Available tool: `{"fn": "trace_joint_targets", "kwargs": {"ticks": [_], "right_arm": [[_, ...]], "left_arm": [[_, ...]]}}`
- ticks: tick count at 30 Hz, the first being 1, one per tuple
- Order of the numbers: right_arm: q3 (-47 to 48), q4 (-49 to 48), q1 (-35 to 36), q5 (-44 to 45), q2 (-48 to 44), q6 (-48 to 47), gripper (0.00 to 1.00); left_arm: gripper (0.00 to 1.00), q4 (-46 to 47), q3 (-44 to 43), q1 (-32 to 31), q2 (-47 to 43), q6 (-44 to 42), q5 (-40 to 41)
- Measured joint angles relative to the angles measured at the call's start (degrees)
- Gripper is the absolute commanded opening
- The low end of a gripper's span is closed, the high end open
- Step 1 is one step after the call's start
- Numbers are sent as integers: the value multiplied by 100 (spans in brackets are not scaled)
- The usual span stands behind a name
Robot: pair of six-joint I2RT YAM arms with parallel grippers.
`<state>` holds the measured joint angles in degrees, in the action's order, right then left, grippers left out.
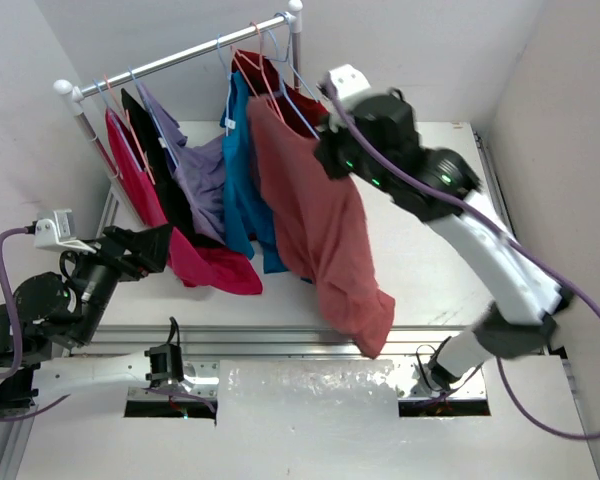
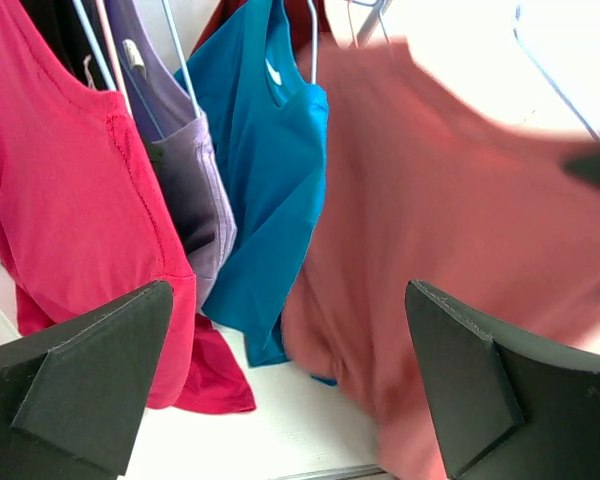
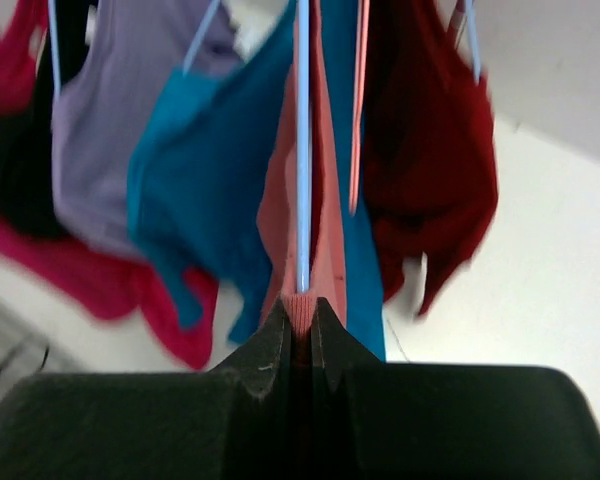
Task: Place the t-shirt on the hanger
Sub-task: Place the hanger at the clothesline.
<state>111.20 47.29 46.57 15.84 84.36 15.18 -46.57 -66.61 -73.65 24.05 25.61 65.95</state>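
My right gripper holds the hanger (image 1: 296,104) and will next carry it to the clothes rack's bare bar by the teal shirt (image 1: 237,37), to the gripper's left in the top view, and release it there.
The salmon t-shirt (image 1: 320,220) hangs in front of the clothes rack, draped over the pale blue hanger (image 1: 296,104). My right gripper (image 1: 330,150) is shut on its ribbed edge. In the right wrist view the pinched cloth (image 3: 325,240) sticks out from the closed jaws (image 3: 300,315). The hanger wire (image 3: 302,150) runs straight up from them. My left gripper (image 1: 165,245) is low on the left, wide open and holding nothing. Its view looks between the fingers (image 2: 290,290) at the t-shirt (image 2: 450,220) and a hanger wire (image 2: 550,75).
The rack rail (image 1: 180,57) carries a magenta shirt (image 1: 145,195), a black one (image 1: 155,150), a lavender one (image 1: 205,175), a teal one (image 1: 242,170) and a dark maroon one (image 1: 265,72). The white table (image 1: 430,270) lies below, with a metal rail (image 1: 280,335) along its near edge.
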Motion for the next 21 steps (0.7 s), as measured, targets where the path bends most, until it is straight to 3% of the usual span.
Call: {"fn": "trace_joint_targets", "kwargs": {"ticks": [6,13,21], "right_arm": [[2004,-557,-11,219,1862,-162,0],[1272,-1733,-37,-2,2124,-74,0],[1169,-2415,-44,-1416,2308,503,0]], "left_arm": [[100,-11,107,136,31,103,50],[100,4,216,251,-61,140,46],[100,7,262,256,-234,111,46]]}}
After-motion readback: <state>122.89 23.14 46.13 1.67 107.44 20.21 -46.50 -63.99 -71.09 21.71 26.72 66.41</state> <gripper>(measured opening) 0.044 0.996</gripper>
